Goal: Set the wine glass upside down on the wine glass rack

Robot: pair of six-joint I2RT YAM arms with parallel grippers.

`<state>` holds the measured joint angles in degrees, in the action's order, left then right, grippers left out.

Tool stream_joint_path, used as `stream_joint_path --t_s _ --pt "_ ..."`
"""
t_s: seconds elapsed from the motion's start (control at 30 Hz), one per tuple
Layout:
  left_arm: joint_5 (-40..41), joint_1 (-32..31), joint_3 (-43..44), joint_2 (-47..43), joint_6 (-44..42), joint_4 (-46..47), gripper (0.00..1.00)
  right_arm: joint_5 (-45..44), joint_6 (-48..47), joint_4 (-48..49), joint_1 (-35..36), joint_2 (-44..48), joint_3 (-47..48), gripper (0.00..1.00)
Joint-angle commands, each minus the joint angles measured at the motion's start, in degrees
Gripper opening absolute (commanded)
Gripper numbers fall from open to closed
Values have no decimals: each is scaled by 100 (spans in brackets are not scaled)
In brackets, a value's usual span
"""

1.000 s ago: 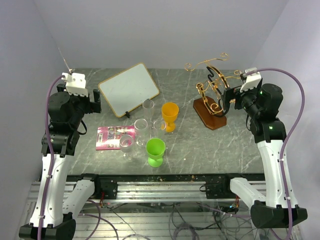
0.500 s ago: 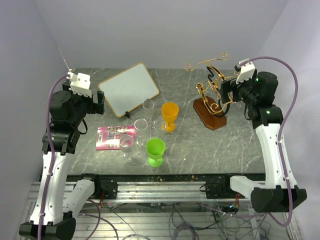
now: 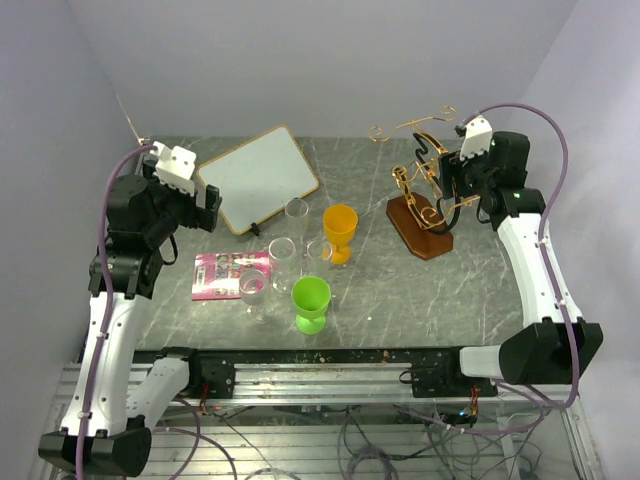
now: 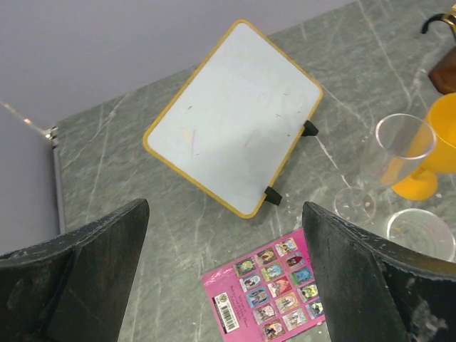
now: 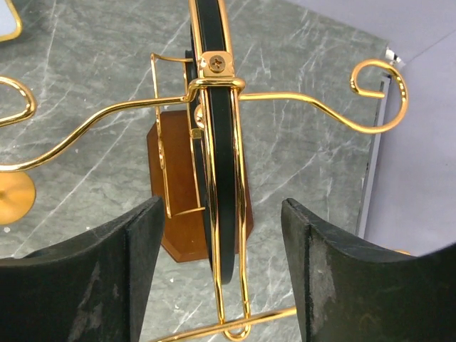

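Note:
Next, the left gripper swings right in the top view, turning and lowering astride the tall wine glass's open rim [image 4: 406, 136], since that rim is below it on that side.
The wine glass rack [image 3: 428, 178], gold wire arms around a black arch on a reddish-brown base [image 3: 417, 227], stands at the back right. My right gripper [image 3: 450, 183] is open and level with its upper part. In the right wrist view the open gripper [image 5: 221, 212] has one finger on each side of the black arch [image 5: 217, 178], not touching it. Several clear wine glasses stand upright mid-table, among them a tall one [image 3: 297, 216] that also shows in the left wrist view [image 4: 388, 160]. My left gripper [image 3: 204, 206] [image 4: 222, 217] is open and empty, high above the pink card.
An orange cup [image 3: 340, 230] and a green cup [image 3: 311, 300] stand among the glasses. A yellow-framed whiteboard [image 3: 258, 178] leans at the back left. A pink card [image 3: 230, 274] lies flat left of the glasses. Grey walls enclose the table.
My right gripper has moved up and left, closer in on the rack's arch. My left gripper has shifted slightly down and to the right. The glasses have not moved.

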<state>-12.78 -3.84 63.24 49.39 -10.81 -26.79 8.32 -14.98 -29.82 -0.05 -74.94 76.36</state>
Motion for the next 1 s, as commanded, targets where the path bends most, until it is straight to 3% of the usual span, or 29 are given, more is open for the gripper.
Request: stream_joint_path --t_s 0.0,0.57,0.97 --pt "-884 58 98 152 -314 118 99 63 1 238 -25 -220 183 62" --pt "-1646 21 696 1339 -379 265 99 360 588 -278 190 -142 376 12" --pt "-1776 -691 955 1935 -742 -99 99 12 898 -642 629 403 -41 9"
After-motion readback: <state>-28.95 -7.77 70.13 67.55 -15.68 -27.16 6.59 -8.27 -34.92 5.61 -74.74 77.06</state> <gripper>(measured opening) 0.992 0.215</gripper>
